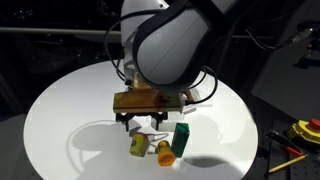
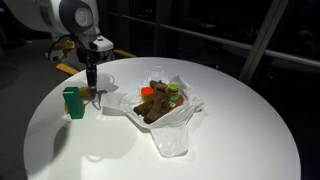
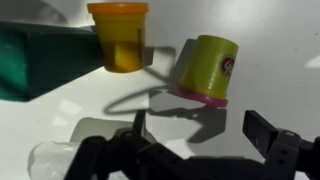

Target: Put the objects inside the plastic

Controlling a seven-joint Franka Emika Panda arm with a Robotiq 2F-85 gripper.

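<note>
My gripper lowers and eases over the cup's magenta-rimmed end (image 1: 139, 140) (image 3: 205, 91) next, since the cup lies below it, just beyond its open fingers.
My gripper (image 3: 200, 132) is open and empty, hovering just above the white table. Right before its fingertips lies a yellow-green cup with a magenta rim (image 3: 207, 68), tipped on its side. A yellow-orange tub (image 3: 120, 35) lies to the cup's left, next to a green rectangular block (image 3: 40, 60). An exterior view has the gripper (image 1: 140, 127) over the cup (image 1: 137, 145), with the tub (image 1: 163, 150) and block (image 1: 181, 140) beside it. The translucent plastic bag (image 2: 170, 135) lies open mid-table, apart from the gripper (image 2: 92, 88) and the block (image 2: 73, 102). In it are a brown plush (image 2: 155, 107) and small bottle-like items (image 2: 172, 92).
The round white table (image 2: 230, 120) drops off into dark surroundings on all sides. Yellow tools (image 1: 300, 130) lie beyond the table edge. The arm's large white body (image 1: 175, 40) hides the far part of the table in that view.
</note>
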